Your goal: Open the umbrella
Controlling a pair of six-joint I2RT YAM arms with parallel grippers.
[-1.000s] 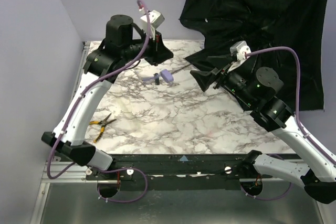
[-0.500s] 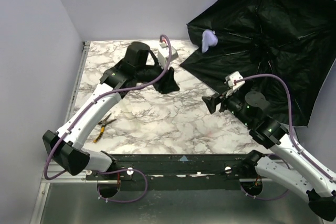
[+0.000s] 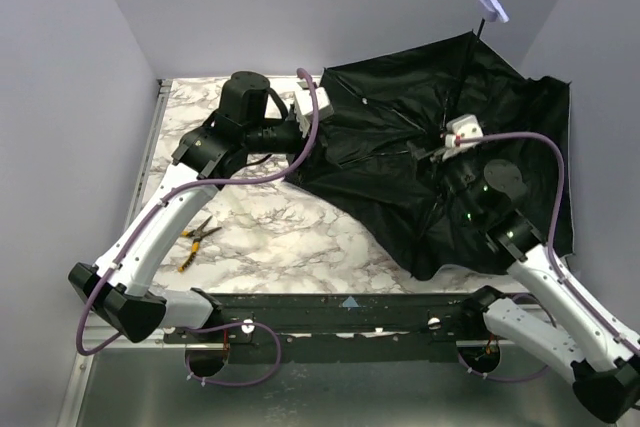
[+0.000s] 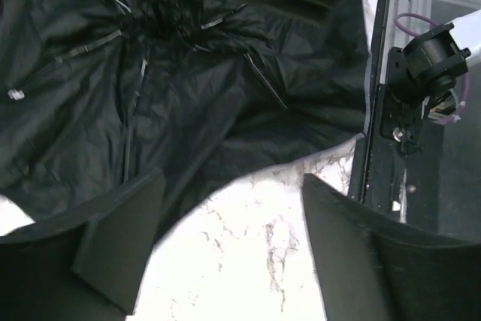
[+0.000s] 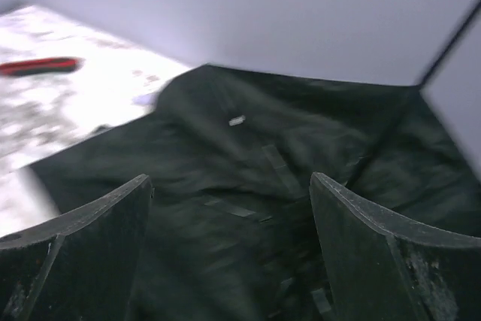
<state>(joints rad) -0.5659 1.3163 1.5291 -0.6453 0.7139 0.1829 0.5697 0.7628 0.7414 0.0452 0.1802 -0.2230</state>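
Note:
The umbrella stem's lower part [image 3: 455, 97] [image 5: 379, 137] slants outside my fingers, to the right in the wrist view. My right gripper will next swing outward and to that side to straddle it.
The umbrella [image 3: 400, 177] is spread open, black lining and ribs [image 4: 150, 43] facing up, over the table's right half. Its thin shaft rises to the back right and ends in the small lavender handle [image 3: 491, 7]. My left gripper [image 4: 231, 180] is open at the canopy's left edge, with bare marble between its fingers [image 4: 113, 246]. My right gripper [image 5: 229, 180] is open just above the black lining near the hub, holding nothing. In the top view both sets of fingers are lost against the black fabric.
Yellow-handled pliers [image 3: 195, 240] lie on the marble table [image 3: 290, 237] near the left arm. A red-handled cutter [image 5: 37, 65] lies on the marble beyond the canopy. Lavender walls close the back and both sides. A black rail [image 4: 383, 148] edges the table.
The canopy, raised at the back right before, has dropped across the table's right half, and the handle has swung up to the back right. My left gripper has opened and moved right.

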